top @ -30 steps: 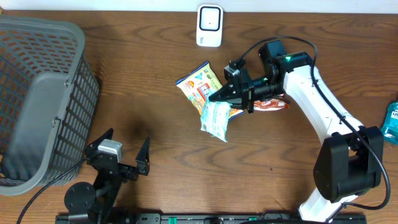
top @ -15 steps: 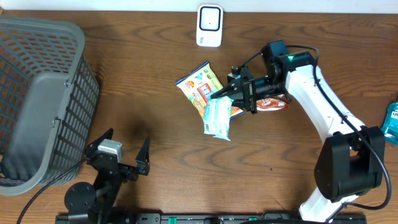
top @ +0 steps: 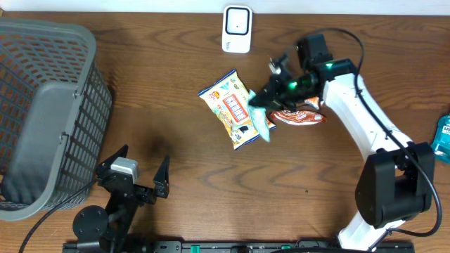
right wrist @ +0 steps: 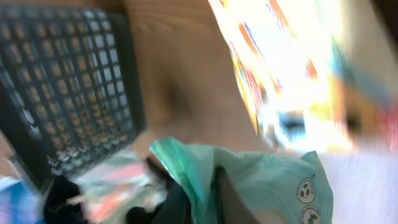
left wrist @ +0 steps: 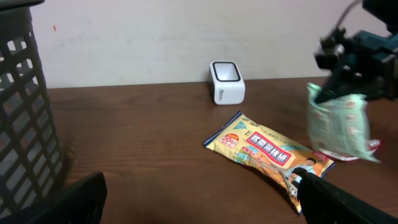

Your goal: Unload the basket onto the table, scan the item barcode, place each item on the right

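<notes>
The tabletop by the blue item [top: 425, 105] is bare, to the right of my right gripper in the overhead view. My right gripper will next swing outward, then move across and release the packet.
My right gripper [top: 266, 97] is shut on a pale green packet [top: 262, 121], the item, and holds it off the table. From overhead the packet hangs edge-on over the right side of a yellow snack packet [top: 229, 107]. In the left wrist view the green packet [left wrist: 339, 121] hangs upright below the right gripper [left wrist: 339, 78]. The right wrist view is blurred, with the green packet [right wrist: 267, 180] pinched at the bottom. The white scanner [top: 237, 29] stands at the table's far edge, apart from the packet. My left gripper [top: 140, 177] stays open and empty near the front edge.
A grey mesh basket [top: 42, 105] fills the left side of the table. A red packet [top: 301, 118] lies under the right arm. A blue item [top: 442, 137] sits at the right edge. The yellow snack packet [left wrist: 267, 149] lies in front of the scanner [left wrist: 227, 82].
The right gripper has moved slightly to the right with the green packet. The packet has turned from flat-facing to edge-on. The left arm has not moved.
</notes>
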`<state>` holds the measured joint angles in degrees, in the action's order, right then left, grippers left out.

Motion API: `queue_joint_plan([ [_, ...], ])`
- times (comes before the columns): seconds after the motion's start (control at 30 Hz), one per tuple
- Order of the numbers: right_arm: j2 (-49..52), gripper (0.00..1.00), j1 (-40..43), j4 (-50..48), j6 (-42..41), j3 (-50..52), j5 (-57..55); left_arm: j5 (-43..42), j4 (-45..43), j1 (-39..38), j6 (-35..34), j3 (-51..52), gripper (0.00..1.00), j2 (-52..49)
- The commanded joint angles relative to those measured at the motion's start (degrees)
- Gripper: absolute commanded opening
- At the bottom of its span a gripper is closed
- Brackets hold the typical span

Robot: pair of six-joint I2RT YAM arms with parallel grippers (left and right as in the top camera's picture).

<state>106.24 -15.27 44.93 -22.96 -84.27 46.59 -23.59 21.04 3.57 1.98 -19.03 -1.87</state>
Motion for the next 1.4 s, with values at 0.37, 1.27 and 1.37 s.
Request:
queue_joint_plan([
  [0.37, 0.76, 0.01, -11.76, -30.51, 25.29, 0.0, -32.26, 0.31, -0.07, -0.22, 0.79, -0.31, 0.98, 0.09],
  [1.27, 33.83, 0.01, -12.09, -32.87, 30.97, -39.69, -50.75, 0.31, -0.07, -0.22, 0.79, -0.31, 0.98, 0.09],
  [1.37, 33.83, 0.01, -12.09, -32.76, 30.95, -39.69, -50.75, 0.31, -0.07, -0.22, 0.79, -0.31, 0.98, 0.09],
])
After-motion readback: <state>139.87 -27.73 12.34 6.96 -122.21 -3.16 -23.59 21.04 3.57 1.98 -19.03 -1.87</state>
